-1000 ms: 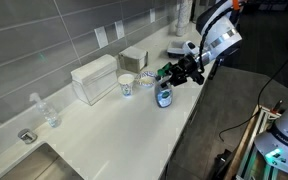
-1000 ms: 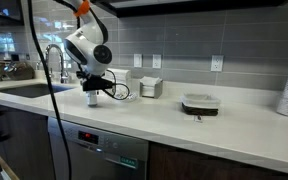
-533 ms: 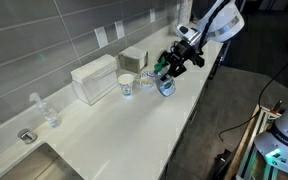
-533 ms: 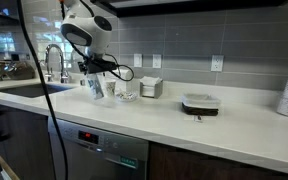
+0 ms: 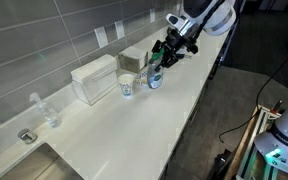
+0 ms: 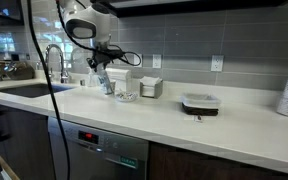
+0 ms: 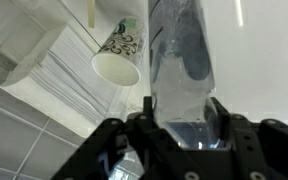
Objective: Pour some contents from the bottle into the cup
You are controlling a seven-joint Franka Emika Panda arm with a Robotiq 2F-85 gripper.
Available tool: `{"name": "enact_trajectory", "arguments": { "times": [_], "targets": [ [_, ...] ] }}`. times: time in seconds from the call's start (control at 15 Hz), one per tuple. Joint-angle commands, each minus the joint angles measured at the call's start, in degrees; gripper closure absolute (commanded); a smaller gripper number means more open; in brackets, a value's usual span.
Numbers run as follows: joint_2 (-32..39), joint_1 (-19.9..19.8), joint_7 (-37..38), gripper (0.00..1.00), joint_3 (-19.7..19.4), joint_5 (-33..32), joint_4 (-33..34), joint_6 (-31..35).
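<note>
The bottle hangs tilted; I'll next release it upright, down on the bare counter beside the cup.
My gripper (image 5: pixel 165 55) is shut on the small clear bottle (image 5: pixel 155 74) with the blue-and-white label and holds it above the counter, slightly tilted. The white paper cup (image 5: pixel 127 85) with bluish markings stands on the counter just beside the bottle, towards the wall. In the wrist view the bottle (image 7: pixel 179 60) fills the middle, clamped between my fingers (image 7: pixel 127 135), and the cup (image 7: pixel 119 55) lies to its left with its opening in sight. In an exterior view the gripper (image 6: pixel 101 73) holds the bottle (image 6: pixel 106 83) near the cup (image 6: pixel 127 96).
A white rectangular box (image 5: pixel 94 78) stands behind the cup by the tiled wall, and a smaller box (image 5: pixel 134 58) next to it. An unlabelled clear bottle (image 5: pixel 46 110) stands near the sink (image 5: pixel 29 135). A faucet (image 6: pixel 52 60) and a dark dish (image 6: pixel 201 103) are on the counter.
My gripper has lifted the bottle off the counter and carried it towards the wall, up beside the cup. The cup and boxes have not moved.
</note>
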Motion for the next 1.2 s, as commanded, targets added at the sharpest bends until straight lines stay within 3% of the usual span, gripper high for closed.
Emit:
{"name": "enact_trajectory", "arguments": {
  "times": [0.0,0.27,0.6,0.8,1.13],
  "targets": [
    [2.7,1.1,10.7,0.7,0.4,-12.6,3.0,2.4],
    [4.0,3.1,17.0,0.7,-1.5,-20.0,4.7,0.0],
    [4.7,5.5,17.6,0.7,-3.6,-18.2,5.6,-1.8],
    [4.5,7.3,12.8,0.7,-5.6,-10.9,6.5,-6.3],
    [5.0,6.3,-0.5,0.7,-8.7,10.0,5.5,-12.0]
  ]
}}
